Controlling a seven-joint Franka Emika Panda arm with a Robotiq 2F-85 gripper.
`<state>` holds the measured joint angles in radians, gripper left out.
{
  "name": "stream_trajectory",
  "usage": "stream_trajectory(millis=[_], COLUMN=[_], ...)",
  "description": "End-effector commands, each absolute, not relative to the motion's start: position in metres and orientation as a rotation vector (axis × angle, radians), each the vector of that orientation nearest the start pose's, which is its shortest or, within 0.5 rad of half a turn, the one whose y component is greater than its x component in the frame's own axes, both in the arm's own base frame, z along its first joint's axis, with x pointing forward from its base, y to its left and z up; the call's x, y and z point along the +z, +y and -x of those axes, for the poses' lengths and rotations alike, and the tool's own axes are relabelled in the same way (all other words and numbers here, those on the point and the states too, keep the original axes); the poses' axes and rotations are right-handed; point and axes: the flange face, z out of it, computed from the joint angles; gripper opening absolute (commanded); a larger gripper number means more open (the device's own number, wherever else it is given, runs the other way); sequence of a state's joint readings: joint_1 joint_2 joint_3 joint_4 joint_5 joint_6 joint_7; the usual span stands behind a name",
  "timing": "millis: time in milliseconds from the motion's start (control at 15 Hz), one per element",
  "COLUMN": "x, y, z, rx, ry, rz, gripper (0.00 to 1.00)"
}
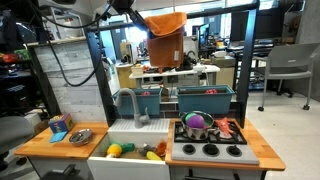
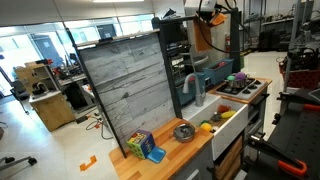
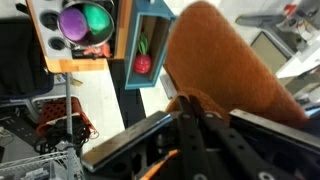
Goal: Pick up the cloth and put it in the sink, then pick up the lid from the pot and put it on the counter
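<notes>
The gripper comes down over the white sink next and releases the cloth. The orange cloth (image 1: 166,21) hangs high above the back shelf and the sink lies far below.
My gripper (image 3: 186,100) is shut on an orange cloth (image 3: 222,60) and holds it high above the toy kitchen. In both exterior views the cloth (image 1: 166,21) (image 2: 202,36) hangs well above the back shelf. The white sink (image 1: 118,132) (image 2: 236,118) lies far below and holds small yellow and green toys. The pot (image 1: 197,125) (image 2: 237,78) stands on the stove with a purple and a green ball in it. The pot also shows in the wrist view (image 3: 85,22) at the top left.
A metal pot with a lid on and a coloured block (image 1: 58,126) (image 2: 140,146) sit on the wooden counter. A faucet (image 1: 134,104) rises behind the sink. Teal bins (image 1: 205,98) stand on the back shelf, one with a red toy (image 3: 143,63).
</notes>
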<state>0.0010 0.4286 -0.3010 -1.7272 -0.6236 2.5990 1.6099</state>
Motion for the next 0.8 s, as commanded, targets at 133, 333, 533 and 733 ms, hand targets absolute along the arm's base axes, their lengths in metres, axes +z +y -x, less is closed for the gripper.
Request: stream_trajectory(millis=[133, 333, 533, 733], x=[0.322, 0.287, 0.263, 0.251], y=[-0.102, -0.074, -0.059, -0.058], z=[-0.640, -0.628, -0.619, -0.616], rx=[-0.658, -0.409, -0.168, 0.107], ry=[1.831, 1.724, 1.597, 1.518], rz=[2.578, 2.643, 2.680, 2.710], gripper=[0.01, 0.01, 0.01, 0.01])
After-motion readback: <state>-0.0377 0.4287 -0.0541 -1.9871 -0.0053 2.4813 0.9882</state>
